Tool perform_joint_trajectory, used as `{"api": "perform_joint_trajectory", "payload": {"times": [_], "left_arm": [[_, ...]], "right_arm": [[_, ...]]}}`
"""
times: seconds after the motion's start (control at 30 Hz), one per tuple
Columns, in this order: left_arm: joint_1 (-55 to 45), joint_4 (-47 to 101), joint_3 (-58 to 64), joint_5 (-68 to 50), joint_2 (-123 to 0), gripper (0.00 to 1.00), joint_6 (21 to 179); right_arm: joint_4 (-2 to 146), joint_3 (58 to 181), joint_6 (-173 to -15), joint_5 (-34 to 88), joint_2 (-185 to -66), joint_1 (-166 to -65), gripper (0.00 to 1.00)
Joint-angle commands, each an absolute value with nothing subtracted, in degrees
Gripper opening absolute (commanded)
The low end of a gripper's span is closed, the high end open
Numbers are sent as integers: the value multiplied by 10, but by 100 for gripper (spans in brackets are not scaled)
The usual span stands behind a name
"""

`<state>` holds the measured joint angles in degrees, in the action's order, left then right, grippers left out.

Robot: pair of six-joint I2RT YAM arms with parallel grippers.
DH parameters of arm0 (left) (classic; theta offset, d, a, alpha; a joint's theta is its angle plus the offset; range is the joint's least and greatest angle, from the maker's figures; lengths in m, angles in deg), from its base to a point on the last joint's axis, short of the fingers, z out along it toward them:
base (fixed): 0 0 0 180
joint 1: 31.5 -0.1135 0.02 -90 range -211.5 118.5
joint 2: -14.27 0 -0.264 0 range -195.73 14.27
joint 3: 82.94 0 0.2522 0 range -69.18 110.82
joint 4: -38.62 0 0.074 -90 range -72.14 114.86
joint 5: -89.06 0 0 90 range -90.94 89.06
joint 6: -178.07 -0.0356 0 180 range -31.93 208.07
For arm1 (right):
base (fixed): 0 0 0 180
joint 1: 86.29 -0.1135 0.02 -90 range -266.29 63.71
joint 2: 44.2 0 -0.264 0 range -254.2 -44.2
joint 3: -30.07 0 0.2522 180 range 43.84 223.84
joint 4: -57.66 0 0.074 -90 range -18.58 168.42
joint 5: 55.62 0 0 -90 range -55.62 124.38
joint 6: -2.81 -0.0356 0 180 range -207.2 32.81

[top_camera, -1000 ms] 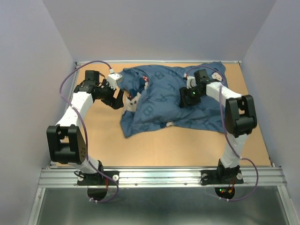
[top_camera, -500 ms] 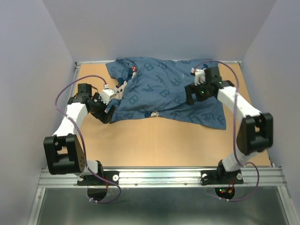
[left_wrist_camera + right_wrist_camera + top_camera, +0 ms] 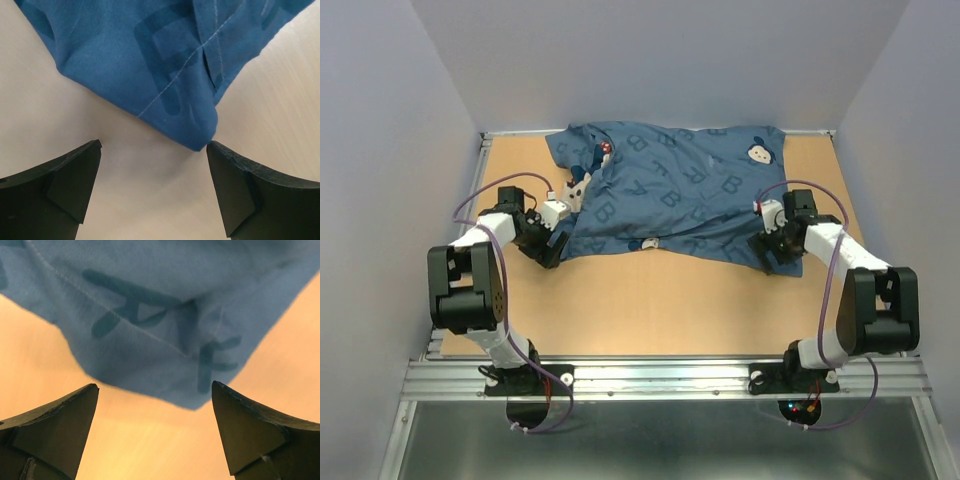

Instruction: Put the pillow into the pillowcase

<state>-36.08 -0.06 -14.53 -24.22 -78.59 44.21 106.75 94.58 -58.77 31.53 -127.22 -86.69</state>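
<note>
The pillowcase's stitched edge by its near corner lies past my left gripper's fingers, to the right in the top view, so the gripper slides there next and closes.
The blue pillowcase (image 3: 675,195), printed with letters and a mouse face, lies spread across the far half of the table. The pillow is hidden; no white cushion shows. My left gripper (image 3: 548,252) is open at the pillowcase's near left corner (image 3: 200,135), the corner just ahead of its fingers (image 3: 75,175). My right gripper (image 3: 772,258) is open at the near right corner (image 3: 190,390), the cloth's tip between its open fingers (image 3: 250,430).
The wooden table (image 3: 650,310) is bounded by grey walls on three sides. A metal rail (image 3: 660,375) runs along the near edge by the arm bases. Purple cables loop off both arms.
The pillowcase went from bunched to spread flat. Both arms drew back toward the near side; the right gripper left the far right part of the cloth and now sits at its near right corner.
</note>
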Motion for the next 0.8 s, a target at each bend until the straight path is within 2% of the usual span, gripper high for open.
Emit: {"api": "perform_joint_trajectory", "payload": {"times": [0.0, 0.13, 0.2, 0.27, 0.33, 0.37, 0.4, 0.43, 0.47, 0.5, 0.53, 0.57, 0.77], "left_arm": [[-354, 33, -127, -243, -809, 99, 453], [-342, 44, -113, -249, -839, 98, 464], [-335, 53, -113, -260, -843, 94, 468], [-331, 59, -116, -269, -850, 89, 470], [-322, 61, -116, -277, -857, 74, 472], [-321, 62, -115, -280, -858, 67, 474], [-320, 62, -114, -289, -859, 58, 476], [-320, 64, -113, -291, -859, 33, 488], [-320, 63, -111, -291, -857, 20, 492], [-320, 59, -102, -296, -856, 10, 496], [-320, 56, -98, -295, -849, 0, 500], [-320, 50, -87, -296, -842, 0, 511], [-329, 33, -13, -276, -757, 0, 564]], "right_arm": [[998, 922, -548, 332, -1314, -868, 100], [966, 899, -534, 334, -1331, -868, 100], [952, 880, -523, 342, -1334, -869, 100], [934, 866, -516, 362, -1341, -868, 99], [916, 851, -513, 364, -1346, -869, 93], [906, 847, -514, 367, -1349, -869, 79], [896, 844, -515, 375, -1357, -868, 70], [882, 845, -517, 379, -1360, -868, 61], [879, 848, -524, 382, -1363, -869, 43], [878, 853, -527, 382, -1363, -868, 33], [879, 863, -530, 382, -1357, -868, 23], [879, 869, -538, 388, -1349, -868, 1], [880, 946, -558, 411, -1235, -865, 1]]}}
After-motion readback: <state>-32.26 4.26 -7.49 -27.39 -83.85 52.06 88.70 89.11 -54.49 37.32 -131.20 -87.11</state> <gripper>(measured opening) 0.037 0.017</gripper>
